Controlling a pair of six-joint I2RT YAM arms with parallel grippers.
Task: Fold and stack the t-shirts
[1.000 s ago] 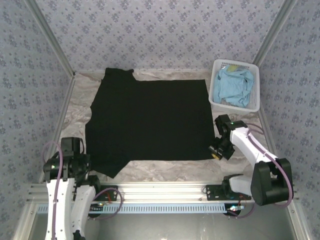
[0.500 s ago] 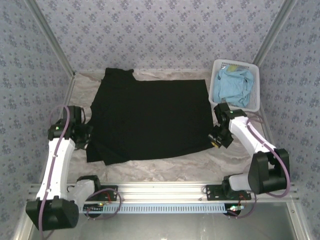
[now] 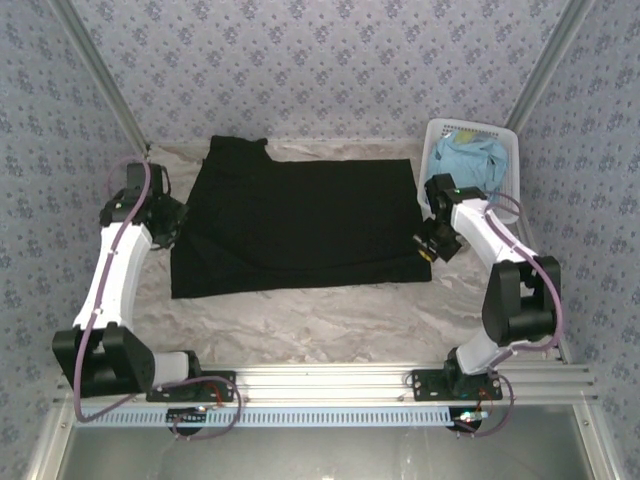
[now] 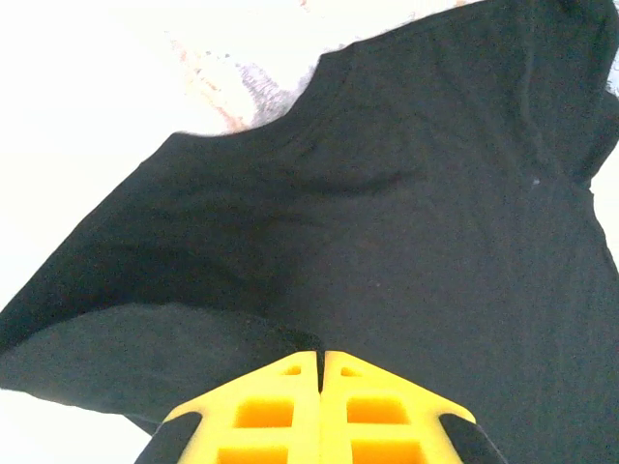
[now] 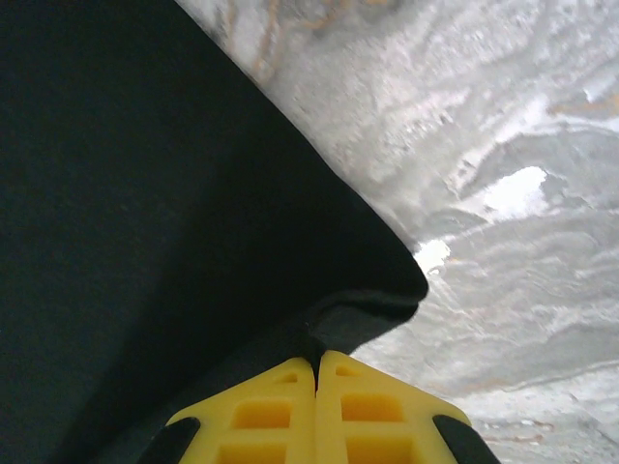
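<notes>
The shirt's flat part (image 3: 206, 195) (image 4: 363, 227) is uncovered outward and below my left gripper, so this gripper should next pull the pinched edge outward and down onto it and release.
The large black t-shirt (image 3: 300, 220) lies print side down on the table, its near part folded up over the rest. My left gripper (image 3: 176, 222) is shut on the shirt's left edge; the left wrist view has the black t-shirt (image 4: 387, 213) pinched between the yellow fingers (image 4: 271, 406). At the right, my right gripper (image 3: 428, 250) is shut on the near right corner of the black t-shirt (image 5: 145, 193), which curls over the fingers (image 5: 368, 406). A light blue t-shirt (image 3: 466, 162) lies bunched in the basket.
The white lattice basket (image 3: 512, 180) stands at the back right, close behind the right arm. The bare table in front of the shirt is flat, with a pale marbled pattern. Patterned walls close in the back and both sides.
Both grippers have carried the shirt's near edge away from the bases toward the back, folding the near part over; the shirt's front edge now lies farther back.
</notes>
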